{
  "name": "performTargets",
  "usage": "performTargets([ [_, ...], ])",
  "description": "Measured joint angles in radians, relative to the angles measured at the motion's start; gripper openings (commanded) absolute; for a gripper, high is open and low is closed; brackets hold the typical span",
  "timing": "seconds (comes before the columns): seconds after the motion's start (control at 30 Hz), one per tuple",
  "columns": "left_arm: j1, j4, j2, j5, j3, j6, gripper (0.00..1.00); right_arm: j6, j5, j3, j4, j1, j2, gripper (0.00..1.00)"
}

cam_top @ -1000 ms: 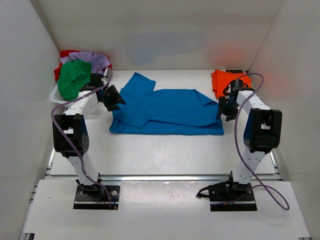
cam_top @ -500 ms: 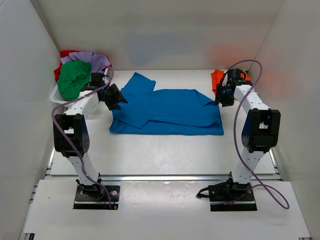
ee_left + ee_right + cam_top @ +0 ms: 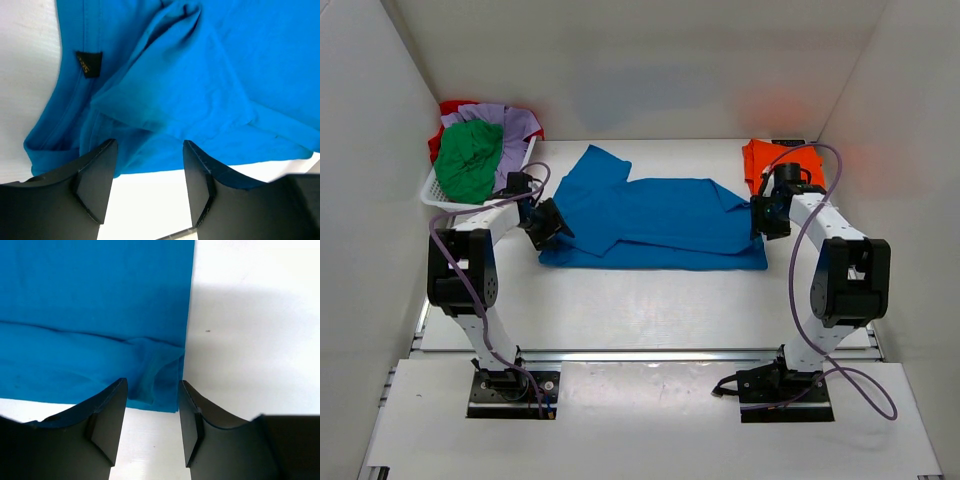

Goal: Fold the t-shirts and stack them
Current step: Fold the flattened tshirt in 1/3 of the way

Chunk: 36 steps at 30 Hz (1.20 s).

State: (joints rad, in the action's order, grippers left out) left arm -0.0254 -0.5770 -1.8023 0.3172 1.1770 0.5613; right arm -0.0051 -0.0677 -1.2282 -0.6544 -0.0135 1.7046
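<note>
My left gripper needs to move a little outward next, onto the bunched fold's near end (image 3: 563,241) (image 3: 103,104) beside the dark label. Then it needs to close.
The bright blue t-shirt (image 3: 655,222) lies partly folded across the middle of the table. My left gripper (image 3: 550,222) is open and empty at its left edge; the shirt's collar end with a dark label shows in the left wrist view (image 3: 165,75). My right gripper (image 3: 760,213) is open and empty at its right edge; a folded corner of the blue shirt (image 3: 95,320) lies just beyond the fingertips. The orange t-shirt (image 3: 775,160) lies folded at the back right. Green (image 3: 468,160), lavender (image 3: 510,122) and red (image 3: 448,112) t-shirts are heaped in the basket.
The white slatted basket (image 3: 445,198) stands at the back left, just behind my left arm. White walls close in the left, back and right sides. Bare white table runs in front of the blue shirt.
My left gripper has moved nearer and slightly right along the shirt's left edge. My right gripper swung back toward the orange shirt, then came forward again to the blue shirt's right edge.
</note>
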Motion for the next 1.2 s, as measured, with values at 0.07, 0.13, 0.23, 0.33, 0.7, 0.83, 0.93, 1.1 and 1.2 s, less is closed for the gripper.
performTargets([
  [0.07,-0.003,0.011,0.0,-0.01,0.0,0.001,0.66,-0.003,0.0,0.005,0.014,0.0,-0.011,0.43],
  [0.13,-0.004,0.021,0.0,-0.022,0.0,0.002,0.65,-0.004,0.0,0.012,0.023,0.0,-0.013,0.42],
  [0.23,-0.004,0.04,0.0,-0.043,0.0,0.008,0.63,-0.003,-0.001,0.032,0.032,0.0,-0.013,0.42],
  [0.33,-0.004,0.06,0.0,-0.065,0.001,0.014,0.61,-0.003,-0.004,0.045,0.037,0.0,-0.013,0.42],
  [0.7,-0.011,0.102,-0.053,-0.092,0.039,0.035,0.0,-0.002,-0.014,0.045,0.059,0.0,0.003,0.25],
  [0.83,-0.013,0.107,-0.055,-0.092,0.042,0.042,0.0,0.003,-0.016,0.045,0.056,0.0,0.008,0.35],
  [0.93,-0.013,0.108,-0.055,-0.092,0.048,0.042,0.0,0.003,-0.023,0.049,0.06,0.0,0.006,0.45],
  [1.1,-0.014,0.111,-0.055,-0.092,0.049,0.042,0.0,0.032,-0.051,0.103,0.066,-0.013,-0.024,0.42],
  [1.2,-0.016,0.111,-0.055,-0.091,0.049,0.043,0.0,0.056,-0.085,0.135,0.08,-0.031,-0.035,0.4],
])
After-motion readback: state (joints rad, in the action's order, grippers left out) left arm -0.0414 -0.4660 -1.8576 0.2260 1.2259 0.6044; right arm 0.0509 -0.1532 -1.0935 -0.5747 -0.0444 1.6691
